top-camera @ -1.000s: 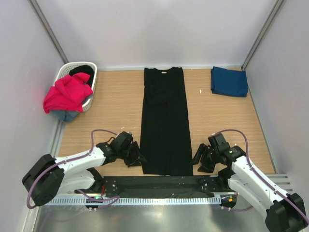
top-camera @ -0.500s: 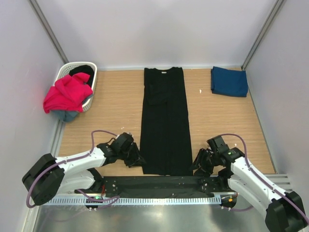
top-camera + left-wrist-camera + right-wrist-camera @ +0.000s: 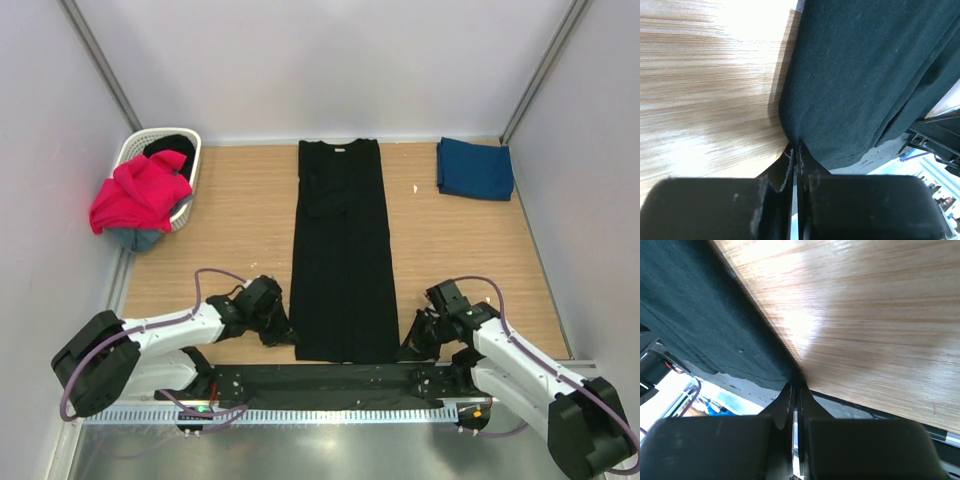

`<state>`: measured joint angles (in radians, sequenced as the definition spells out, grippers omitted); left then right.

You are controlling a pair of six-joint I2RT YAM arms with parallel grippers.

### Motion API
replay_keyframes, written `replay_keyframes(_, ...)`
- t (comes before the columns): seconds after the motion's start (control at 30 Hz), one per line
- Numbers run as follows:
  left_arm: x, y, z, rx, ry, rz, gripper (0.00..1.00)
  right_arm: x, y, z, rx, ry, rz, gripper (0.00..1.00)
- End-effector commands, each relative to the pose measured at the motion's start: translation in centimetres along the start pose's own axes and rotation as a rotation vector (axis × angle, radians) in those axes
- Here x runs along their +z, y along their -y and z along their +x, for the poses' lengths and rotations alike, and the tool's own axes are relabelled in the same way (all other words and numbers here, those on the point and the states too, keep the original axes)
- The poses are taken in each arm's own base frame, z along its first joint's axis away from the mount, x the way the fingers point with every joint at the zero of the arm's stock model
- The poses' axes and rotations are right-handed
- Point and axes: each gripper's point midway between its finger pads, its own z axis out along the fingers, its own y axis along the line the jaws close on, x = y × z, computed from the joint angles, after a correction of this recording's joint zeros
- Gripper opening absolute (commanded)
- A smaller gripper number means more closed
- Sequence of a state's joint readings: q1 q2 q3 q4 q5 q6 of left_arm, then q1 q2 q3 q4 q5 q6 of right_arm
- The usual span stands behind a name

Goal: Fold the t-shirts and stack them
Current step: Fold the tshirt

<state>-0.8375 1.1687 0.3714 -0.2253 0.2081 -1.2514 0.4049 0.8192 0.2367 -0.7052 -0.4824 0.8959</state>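
The black t-shirt lies full length, and its far half point(image 3: 376, 210) is outward of my right gripper. My right gripper should carry the t-shirt's hem up and outward and let go of it there.
A black t-shirt point(image 3: 342, 250) lies folded into a long narrow strip down the middle of the wooden table. My left gripper point(image 3: 291, 340) is shut on its near left corner; the left wrist view has the black cloth point(image 3: 860, 80) pinched at the gripper point(image 3: 796, 146). At the near right corner my right gripper point(image 3: 402, 349) is shut on the hem, with the black cloth point(image 3: 705, 325) meeting the gripper point(image 3: 796, 385) in the right wrist view. A folded navy t-shirt point(image 3: 475, 168) rests at the far right. A magenta-red t-shirt point(image 3: 140, 190) hangs over the basket.
The white lattice basket point(image 3: 131, 149) stands at the far left against the wall, with dark and blue cloth inside under the red shirt. Grey walls close in the table on three sides. A black strip and metal rail point(image 3: 330, 410) run along the near edge.
Both grippers slid inward to the black shirt's near corners and closed on the cloth. The shirt itself lies as before.
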Motion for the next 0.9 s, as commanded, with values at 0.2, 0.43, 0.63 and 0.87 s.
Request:
replay_keyframes(0.2,-2.4,1.7,-2.5,0.074,0.100,-0.070,0.00,-2.1,-4.9,-3.6,-0.091,0.141,-0.074,0.01)
replay_keyframes(0.43,-4.5,5.4,-6.3,0.105,0.194,-0.005,0.00,-4.8,-10.3,-6.1,-0.147,0.213,-0.162,0.01)
replay_keyframes(0.63,-6.5,9.4,-10.8,0.157,0.282,0.049,0.00,-6.9,-14.5,-9.6,-0.225,0.287,-0.147,0.01)
replay_keyframes(0.87,-7.6,13.5,-17.2,0.186,0.359,0.073,0.00,-9.3,-18.4,-15.6,-0.267,0.434,-0.126,0.01)
